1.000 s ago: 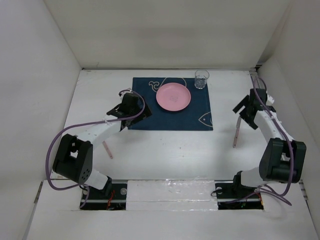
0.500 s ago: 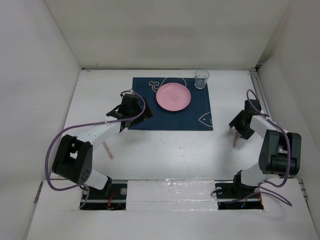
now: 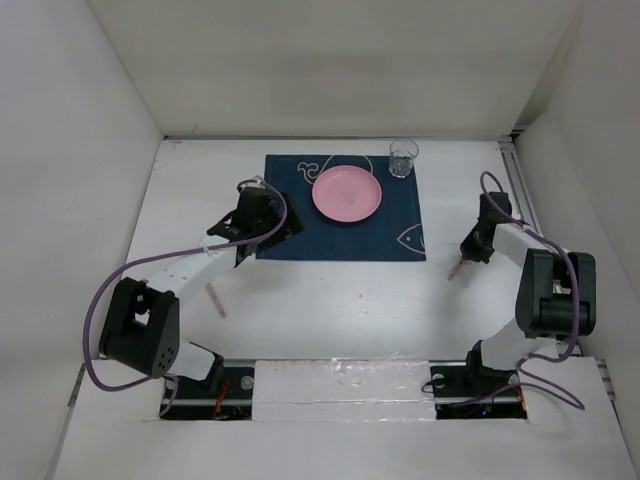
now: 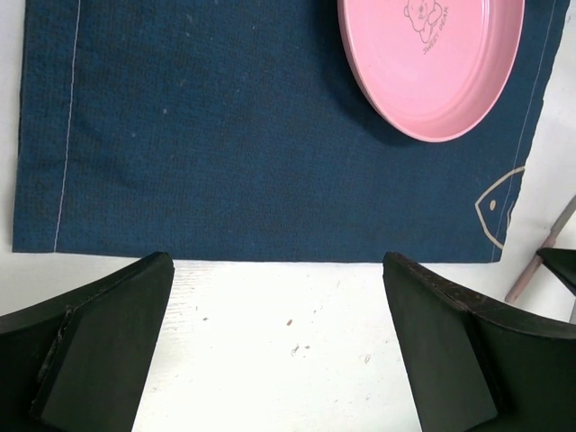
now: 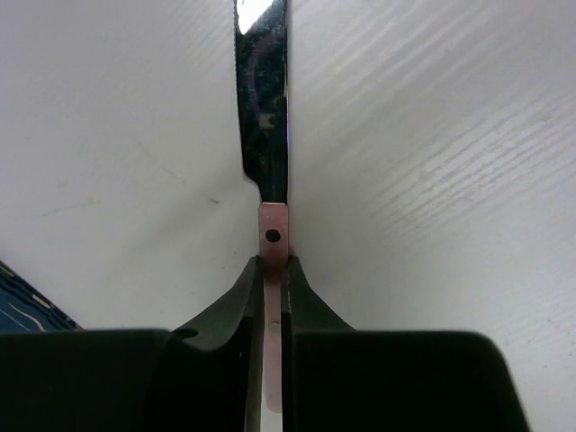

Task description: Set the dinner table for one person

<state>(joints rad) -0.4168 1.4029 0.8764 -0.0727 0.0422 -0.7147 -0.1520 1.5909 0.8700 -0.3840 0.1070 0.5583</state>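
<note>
Next, my right gripper will go left in the top view, straighten the knife on the part of the placemat between plate (image 3: 347, 193) and knife and release, as that part lies empty.
On the white dinner table (image 3: 340, 300) lies a dark-blue placemat (image 3: 300, 225) with a pink plate (image 3: 347, 193) and a clear glass (image 3: 403, 158) on it. My right gripper (image 3: 478, 248) is shut on the pink handle (image 5: 273, 236) of a knife, right of the placemat. The steel blade (image 5: 263, 108) points away from the fingers, and the handle's end (image 3: 456, 268) sticks out toward the front left. My left gripper (image 4: 279, 351) hangs open over the bare table at the placemat's (image 4: 225, 135) near edge, holding nothing. The plate (image 4: 432, 63) lies ahead to its right.
A second pink-handled utensil (image 3: 214, 298) lies on the table under the left arm, near the front left. White walls close in the table on the left, back and right. The arm bases (image 3: 340, 385) stand along the near edge.
My right gripper came down over the knife and shut on its pink handle, and the knife has turned and shifted slightly toward the placemat. The left gripper has stayed open, almost in place.
</note>
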